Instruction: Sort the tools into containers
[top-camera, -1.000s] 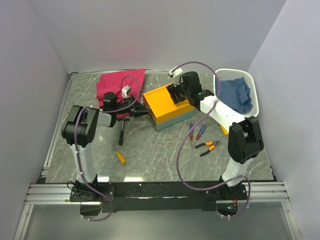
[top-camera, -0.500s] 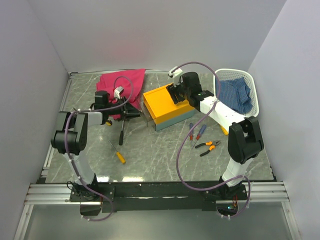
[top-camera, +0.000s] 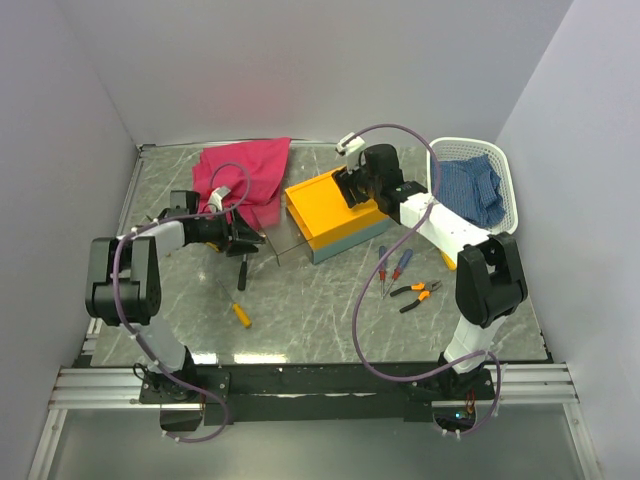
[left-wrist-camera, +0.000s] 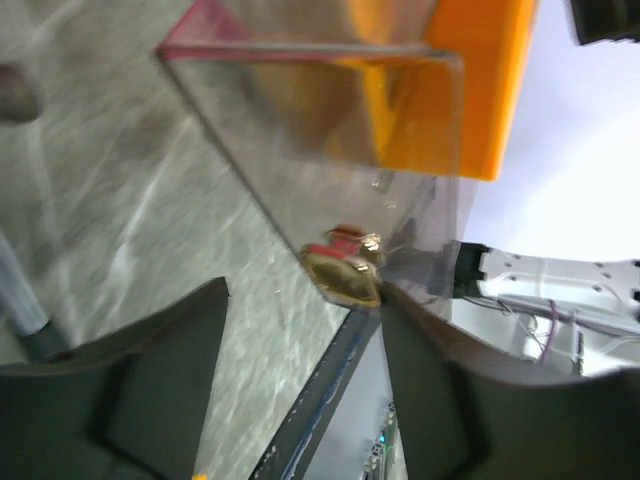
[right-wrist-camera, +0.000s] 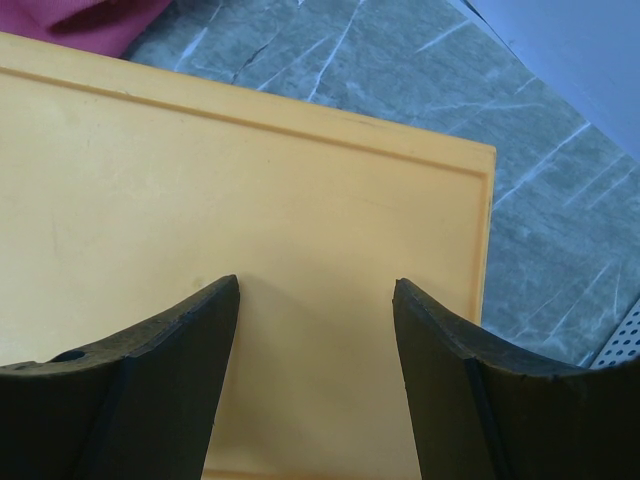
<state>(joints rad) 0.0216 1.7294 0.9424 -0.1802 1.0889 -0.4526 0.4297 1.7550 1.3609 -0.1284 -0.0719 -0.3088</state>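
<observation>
I will move my right gripper back and to the left in the top view and down onto the yellow screwdriver's handle (top-camera: 242, 316), which is lying uncovered on the tabletop.
The orange-yellow toolbox (top-camera: 330, 208) with a teal-grey base stands mid-table. A clear panel (left-wrist-camera: 330, 150) with a gold latch (left-wrist-camera: 345, 275) sticks out from its left end. My left gripper (top-camera: 256, 241) is open just left of it, and in the left wrist view (left-wrist-camera: 303, 290) the latch touches one fingertip. My right gripper (top-camera: 355, 190) is open and rests on the orange lid (right-wrist-camera: 250, 190), also in the right wrist view (right-wrist-camera: 315, 283). The black-handled hammer (top-camera: 241, 272) lies under my left gripper. A yellow screwdriver (top-camera: 240, 313) lies nearer. Red (top-camera: 382, 264) and blue (top-camera: 401, 262) screwdrivers and orange-black pliers (top-camera: 416, 292) lie at right.
The white lattice basket (top-camera: 512, 190) at the back right holds a blue checked cloth (top-camera: 470, 185). A magenta cloth (top-camera: 240, 172) lies at the back left. A yellow-handled tool (top-camera: 447, 262) is partly hidden under my right arm. Grey walls close in three sides.
My left gripper has drawn back to the left from the toolbox's end, and the clear panel now stands out from the box. The right gripper has stayed on the lid.
</observation>
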